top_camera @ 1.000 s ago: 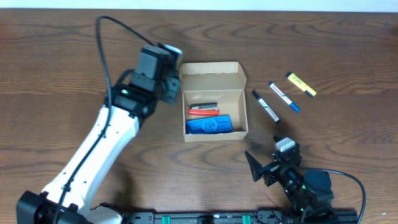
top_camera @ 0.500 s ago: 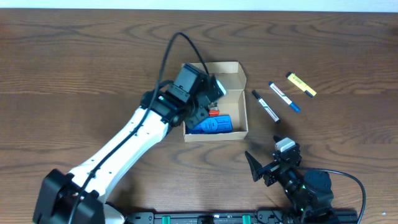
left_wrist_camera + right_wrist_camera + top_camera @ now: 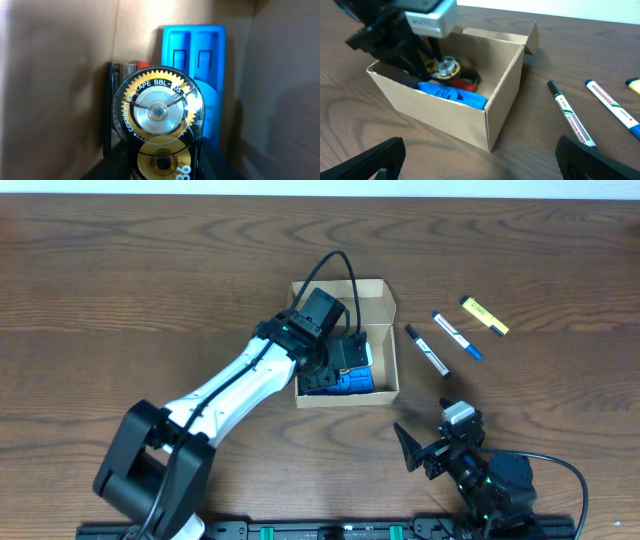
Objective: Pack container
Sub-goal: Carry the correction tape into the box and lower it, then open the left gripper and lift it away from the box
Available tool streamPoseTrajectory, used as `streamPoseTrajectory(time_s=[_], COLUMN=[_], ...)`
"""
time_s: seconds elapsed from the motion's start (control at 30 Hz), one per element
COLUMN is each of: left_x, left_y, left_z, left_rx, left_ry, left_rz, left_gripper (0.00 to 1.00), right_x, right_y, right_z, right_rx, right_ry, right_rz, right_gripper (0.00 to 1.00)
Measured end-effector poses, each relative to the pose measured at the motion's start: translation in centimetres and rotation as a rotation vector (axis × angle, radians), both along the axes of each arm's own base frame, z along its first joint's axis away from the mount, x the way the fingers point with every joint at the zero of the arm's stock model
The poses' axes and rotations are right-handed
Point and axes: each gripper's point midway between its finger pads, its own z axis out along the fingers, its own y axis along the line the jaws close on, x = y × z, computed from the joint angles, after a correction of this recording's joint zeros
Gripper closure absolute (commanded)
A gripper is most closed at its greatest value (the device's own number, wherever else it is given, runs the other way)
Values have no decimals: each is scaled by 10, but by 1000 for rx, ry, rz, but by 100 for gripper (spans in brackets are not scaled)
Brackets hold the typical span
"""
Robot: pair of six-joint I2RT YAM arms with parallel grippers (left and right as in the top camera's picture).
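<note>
My left gripper moves down onto the red-and-black item beside the blue plastic piece next and releases the dispenser, as it still hangs above the box's contents.
The container is a tan cardboard box with its flap lid open at the back; it also shows in the right wrist view. My left gripper reaches down inside it, shut on a clear correction tape dispenser with yellow gears, which also shows in the right wrist view. Below it in the box lie a blue plastic piece and a red-and-black item. My right gripper is open and empty above the table in front of the box's right corner.
On the table to the right of the box lie a black marker, a blue marker and a yellow highlighter. The black marker is closest to the box's right wall.
My left arm has swung from left of the box to over it and down inside, carrying the correction tape. The right arm has not moved.
</note>
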Motion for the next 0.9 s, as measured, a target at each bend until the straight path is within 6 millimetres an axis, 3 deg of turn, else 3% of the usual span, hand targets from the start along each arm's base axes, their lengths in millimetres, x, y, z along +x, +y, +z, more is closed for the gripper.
streamPoseTrajectory(time_s=[0.3, 0.57, 0.73, 0.9], left_x=[16, 23, 25, 27], left_y=[-2, 7, 10, 12], left_z=[-26, -30, -31, -31], left_rx=[51, 110, 127, 135], left_ry=[-53, -92, -105, -109], left_rz=[-75, -88, -90, -85], left_gripper=[73, 73, 54, 49], right_x=[0, 0, 0, 0], right_y=[0, 0, 0, 0], right_z=[0, 0, 0, 0], right_rx=[0, 0, 0, 0], right_ry=[0, 0, 0, 0], right_rz=[0, 0, 0, 0], right_gripper=[1, 1, 1, 1])
